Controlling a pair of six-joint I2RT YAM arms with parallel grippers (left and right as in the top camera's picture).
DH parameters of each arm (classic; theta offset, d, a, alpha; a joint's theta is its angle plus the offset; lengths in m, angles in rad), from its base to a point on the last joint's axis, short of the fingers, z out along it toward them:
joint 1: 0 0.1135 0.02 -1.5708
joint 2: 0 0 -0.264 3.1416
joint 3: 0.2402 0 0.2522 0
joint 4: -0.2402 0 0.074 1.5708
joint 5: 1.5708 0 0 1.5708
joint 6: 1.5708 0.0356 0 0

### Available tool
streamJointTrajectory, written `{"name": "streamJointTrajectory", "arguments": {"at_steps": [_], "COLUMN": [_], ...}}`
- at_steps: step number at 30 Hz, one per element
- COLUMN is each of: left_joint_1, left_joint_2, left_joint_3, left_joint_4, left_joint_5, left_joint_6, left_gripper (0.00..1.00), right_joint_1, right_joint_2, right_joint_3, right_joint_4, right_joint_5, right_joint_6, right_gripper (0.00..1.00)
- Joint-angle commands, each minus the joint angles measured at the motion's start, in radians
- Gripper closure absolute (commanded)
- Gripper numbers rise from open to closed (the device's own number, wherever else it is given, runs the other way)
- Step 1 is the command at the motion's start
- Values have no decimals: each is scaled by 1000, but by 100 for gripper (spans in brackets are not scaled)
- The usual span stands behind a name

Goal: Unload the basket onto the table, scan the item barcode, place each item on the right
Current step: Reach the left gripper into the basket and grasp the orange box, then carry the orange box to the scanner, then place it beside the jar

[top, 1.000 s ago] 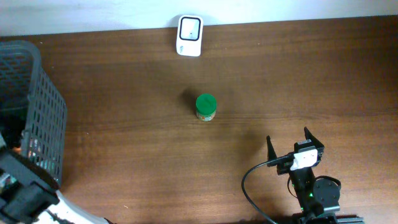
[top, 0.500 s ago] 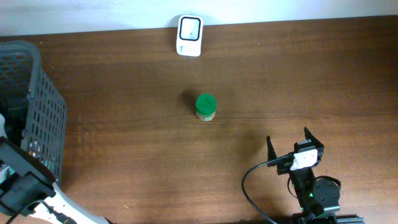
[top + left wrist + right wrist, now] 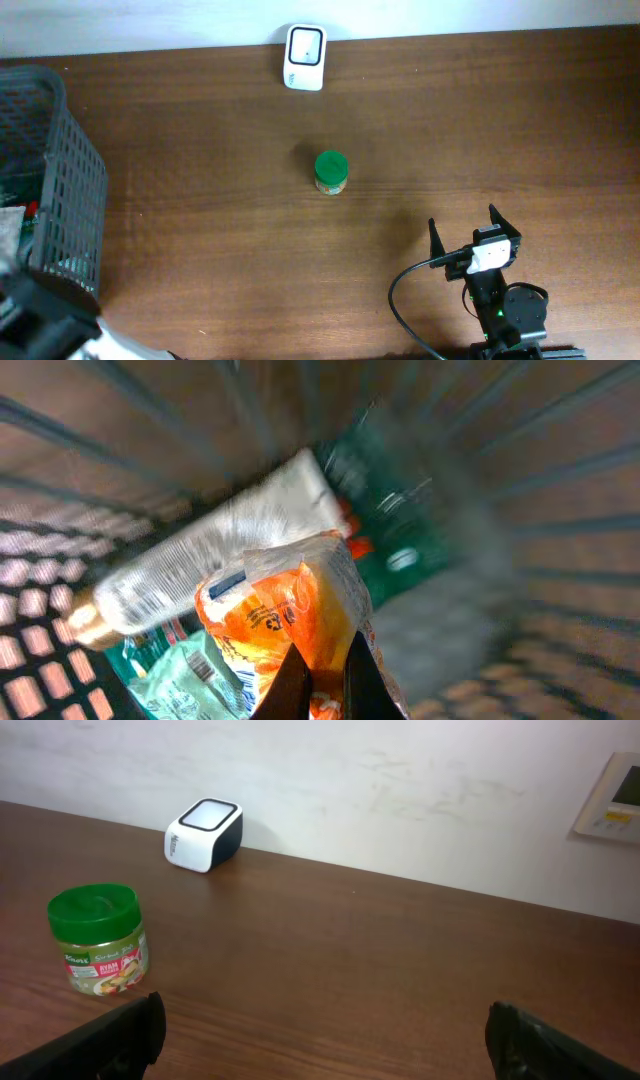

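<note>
My left gripper moves up over the basket's mesh side next, then down beside the green-lidded jar. The mesh side stands between the orange packet and the open table.
Inside the grey basket [image 3: 70,170], my left gripper [image 3: 322,660] is shut on the edge of an orange snack packet [image 3: 290,605]; its two dark fingers pinch the wrapper between them. Beside it lie a white tube-shaped pack [image 3: 200,575] with a barcode, a pale green packet [image 3: 185,680] and a dark green packet [image 3: 395,510]. The white barcode scanner [image 3: 304,57] stands at the table's far edge, also in the right wrist view [image 3: 204,834]. My right gripper [image 3: 468,232] rests open near the front right, with nothing between its fingers [image 3: 130,1030].
A green-lidded jar [image 3: 331,172] stands upright mid-table, ahead and left of the right gripper, seen as the jar [image 3: 97,938] in the right wrist view. The basket's mesh walls [image 3: 560,470] surround the left gripper closely. A black cable [image 3: 400,300] loops beside the right arm.
My left gripper has shut on the orange packet. The left arm has shifted toward the lower edge of the overhead view. The right arm has not moved.
</note>
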Motion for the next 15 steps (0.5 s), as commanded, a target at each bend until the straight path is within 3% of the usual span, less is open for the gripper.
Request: {"name": "streamJointTrajectory", "arguments": {"at_steps": [1, 6, 11, 15], "left_joint_1": [-79, -405, -760, -906], "left_joint_2": [-252, -397, -375, -328], "left_joint_3": [56, 55, -20, -167], "left_joint_4": [4, -58, -114, -101], "left_joint_5": [57, 59, 42, 20], "left_joint_6": [22, 89, 113, 113], "left_gripper": [100, 100, 100, 100], "right_joint_1": [-6, -6, -6, -6], "right_joint_2": [-8, -8, -8, -8], "right_joint_3": [-8, -8, -8, -8], "right_joint_4": [0, 0, 0, 0], "right_joint_5": [-6, -6, -6, -6], "right_joint_6": [14, 14, 14, 14], "right_gripper": [2, 2, 2, 1]}}
